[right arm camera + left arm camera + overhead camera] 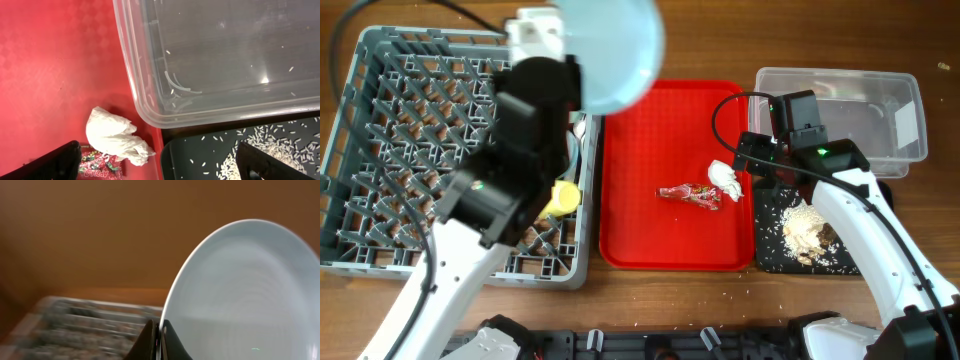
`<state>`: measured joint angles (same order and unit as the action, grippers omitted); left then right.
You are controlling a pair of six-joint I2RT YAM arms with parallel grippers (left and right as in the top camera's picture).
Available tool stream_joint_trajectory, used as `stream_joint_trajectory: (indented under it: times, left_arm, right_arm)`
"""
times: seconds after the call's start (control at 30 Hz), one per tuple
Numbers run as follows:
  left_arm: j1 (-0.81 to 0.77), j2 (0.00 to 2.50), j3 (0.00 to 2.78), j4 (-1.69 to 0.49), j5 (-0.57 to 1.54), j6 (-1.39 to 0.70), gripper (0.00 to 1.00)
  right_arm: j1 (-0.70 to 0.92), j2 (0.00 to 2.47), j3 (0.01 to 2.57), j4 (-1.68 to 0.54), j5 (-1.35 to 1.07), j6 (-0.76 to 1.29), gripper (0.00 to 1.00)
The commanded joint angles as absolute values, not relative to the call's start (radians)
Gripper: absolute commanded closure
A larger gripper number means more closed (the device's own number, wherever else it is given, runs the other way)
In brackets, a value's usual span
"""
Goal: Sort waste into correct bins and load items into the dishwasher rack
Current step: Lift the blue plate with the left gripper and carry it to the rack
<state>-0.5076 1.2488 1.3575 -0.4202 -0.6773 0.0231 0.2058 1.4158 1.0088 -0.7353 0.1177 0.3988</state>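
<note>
The plate tilts down in my left gripper next and goes left in the overhead view onto the rack's far end (462,68) (102,323), where pegs stand open.
My left gripper (161,341) is shut on the rim of the pale blue plate (250,295). It holds the plate (615,45) up on edge over the far right corner of the grey dishwasher rack (380,150). A yellow cup (563,196) sits in the rack's right side. On the red tray (660,235) lie a red wrapper (690,194) and a white tissue wad (725,178). My right gripper (160,165) is open and hovers over the tray's right edge, with the tissue (117,136) and wrapper (100,166) near its left finger.
The clear tub (860,110) stands at the back right. In front of it the black tray (775,255) holds crumbly food scraps (805,228) and scattered grains (270,142). The left arm hides the middle right of the rack.
</note>
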Motion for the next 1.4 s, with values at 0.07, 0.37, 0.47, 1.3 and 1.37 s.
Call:
stream_joint_trajectory:
  times: [0.07,0.37,0.47,1.3,1.37]
  left_arm:
    - [-0.308,1.366,1.350,-0.405,-0.968,0.437,0.96]
    - [-0.239,1.716,1.350,-0.339,-1.134,0.698,0.96]
    - [-0.258,1.734,1.350,-0.340,-1.110,0.636,0.96]
    - [-0.304,1.734,1.346,-0.598,-0.842,0.196,0.43]
    - [-0.276,1.734,1.346,-0.598,-0.842,0.193,0.45]
  right_arm:
    - [0.204,1.421,1.022,-0.733,0.138,0.393,0.00]
    - [0.204,1.421,1.022,-0.733,0.138,0.393,0.00]
    - [0.204,1.421,1.022,-0.733,0.138,0.393,0.00]
    - [0.204,1.421,1.022,-0.733,0.138,0.393,0.00]
    - [0.204,1.421,1.022,-0.733,0.138,0.393,0.00]
